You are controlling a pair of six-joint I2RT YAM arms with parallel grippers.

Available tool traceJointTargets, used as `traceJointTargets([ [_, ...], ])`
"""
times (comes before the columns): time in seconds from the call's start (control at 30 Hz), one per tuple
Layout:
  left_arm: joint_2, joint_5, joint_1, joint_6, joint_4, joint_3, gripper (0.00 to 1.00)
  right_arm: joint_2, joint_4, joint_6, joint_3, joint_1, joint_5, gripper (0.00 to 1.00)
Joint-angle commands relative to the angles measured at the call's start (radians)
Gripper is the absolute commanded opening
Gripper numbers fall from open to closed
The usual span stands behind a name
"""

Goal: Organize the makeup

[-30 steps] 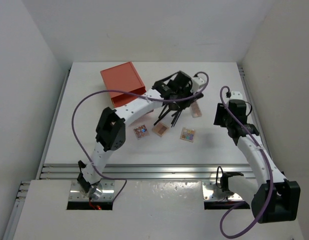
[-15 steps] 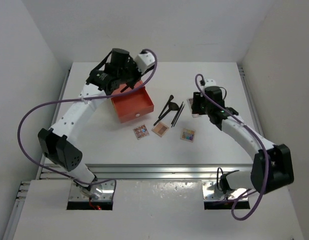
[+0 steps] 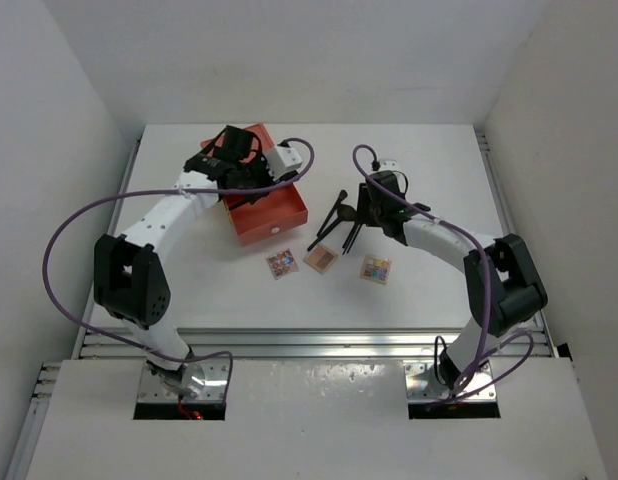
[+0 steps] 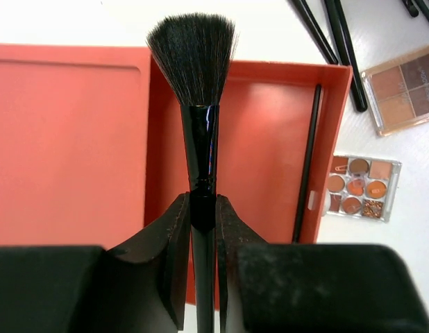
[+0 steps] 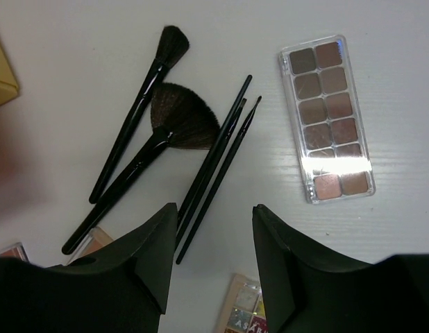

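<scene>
The left gripper turns slightly next, then brings the black fluffy brush [image 4: 194, 55] down onto the drawer's bottom [image 4: 262, 157] beside the thin brush, since that spot is empty.
My left gripper [image 4: 203, 208] is shut on the handle of a black fluffy brush [image 4: 194, 55] and holds it above the open drawer [image 4: 263, 139] of the orange box; in the top view the gripper [image 3: 244, 175] is over the box. One thin brush [image 4: 308, 159] lies in the drawer. My right gripper [image 5: 214, 211] is open and empty above the loose brushes: a powder brush [image 5: 141, 97], a fan brush [image 5: 176, 125] and thin brushes [image 5: 218, 152]. The long palette [image 5: 327, 118] lies to their right. Three small palettes [image 3: 281, 263], [image 3: 321, 258], [image 3: 375, 269] lie in a row nearer the front.
The orange drawer box [image 3: 274, 212] stands at the back left with its drawer pulled out toward the front. White walls close in the table's left, right and back sides. A metal rail [image 3: 309, 340] runs along the front edge.
My left gripper went from the brush pile to over the orange box, now holding a brush; the drawer still stands open. My right gripper moved left, from the right side to above the brushes.
</scene>
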Motion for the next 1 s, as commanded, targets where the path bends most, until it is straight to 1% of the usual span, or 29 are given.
traceJointTargets([
  [0.0, 0.015, 0.07, 0.012, 0.041, 0.066, 0.014, 0.0, 0.019, 0.017, 0.027, 0.062, 0.0, 0.041, 0.48],
  [0.07, 0.024, 0.07, 0.012, 0.017, 0.09, 0.014, 0.0, 0.02, 0.005, 0.015, 0.062, -0.002, 0.044, 0.48],
  [0.13, 0.024, 0.101, 0.032, -0.018, 0.122, -0.033, 0.0, 0.019, 0.005, 0.01, 0.053, 0.0, 0.045, 0.48],
  [0.2, 0.024, 0.101, 0.047, -0.067, 0.191, -0.076, 0.0, 0.012, 0.002, 0.007, 0.039, -0.002, 0.041, 0.48],
  [0.27, 0.024, 0.101, 0.047, -0.091, 0.204, -0.077, 0.0, 0.012, -0.004, 0.001, 0.033, 0.0, 0.041, 0.48],
  [0.43, 0.024, 0.028, 0.067, -0.244, 0.216, -0.115, 0.0, -0.003, -0.014, -0.01, 0.016, -0.003, 0.044, 0.48],
  [0.6, 0.024, 0.028, 0.058, -0.266, 0.238, -0.146, 0.0, -0.003, -0.014, -0.025, 0.017, -0.003, 0.045, 0.48],
  [0.7, 0.024, 0.001, 0.058, -0.266, 0.238, -0.146, 0.0, -0.006, -0.015, -0.037, 0.019, 0.0, 0.038, 0.48],
  [0.8, 0.024, -0.011, 0.058, -0.266, 0.238, -0.156, 0.08, -0.008, -0.013, -0.05, 0.019, -0.002, 0.038, 0.48],
  [0.83, 0.024, -0.011, 0.058, -0.266, 0.238, -0.156, 0.15, -0.009, -0.014, -0.051, 0.019, -0.002, 0.038, 0.49],
  [0.87, 0.024, -0.011, 0.058, -0.266, 0.238, -0.156, 0.32, -0.003, -0.014, -0.051, 0.02, 0.0, 0.033, 0.5],
  [0.93, 0.024, -0.02, 0.058, -0.266, 0.238, -0.156, 0.5, -0.003, -0.013, -0.053, 0.028, -0.003, 0.022, 0.52],
  [0.97, 0.024, -0.02, 0.058, -0.266, 0.238, -0.147, 0.54, 0.006, -0.017, -0.05, 0.039, -0.002, 0.019, 0.52],
])
